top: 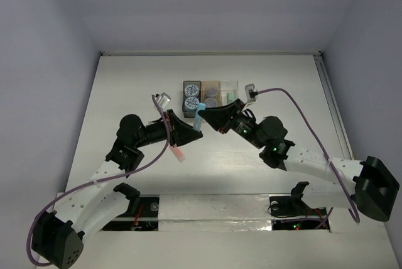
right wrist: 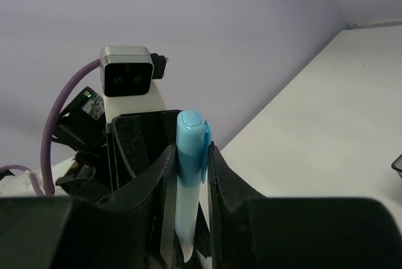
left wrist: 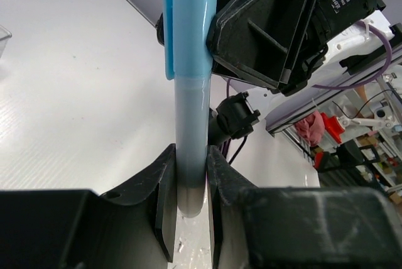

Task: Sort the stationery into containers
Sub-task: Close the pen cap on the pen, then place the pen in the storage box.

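Note:
Open space shows beside the green piece, so my right gripper needs to swing outward to the clear box (top: pixel 228 90) next and go down to release the marker (top: pixel 199 119) inside.
A light blue marker (top: pixel 199 119) with a brighter blue cap is held above the table, just in front of the containers. My left gripper (top: pixel 195 129) is shut on its pale barrel end (left wrist: pixel 191 175). My right gripper (top: pixel 206 114) is shut on its capped end (right wrist: pixel 191 149). The right gripper also shows in the left wrist view (left wrist: pixel 217 27), clamped at the cap. The three joined boxes stand behind: dark grey (top: pixel 184 98) with two patterned discs (top: pixel 191 87), tan-orange (top: pixel 211 83) with purple-grey discs, and clear (top: pixel 236 85) with a green piece (top: pixel 230 97).
A pinkish-orange stub (top: pixel 178 153) lies on the table beside my left arm. My left arm's wrist camera shows left of the boxes. The table's near edge, with the arm bases, is at the bottom.

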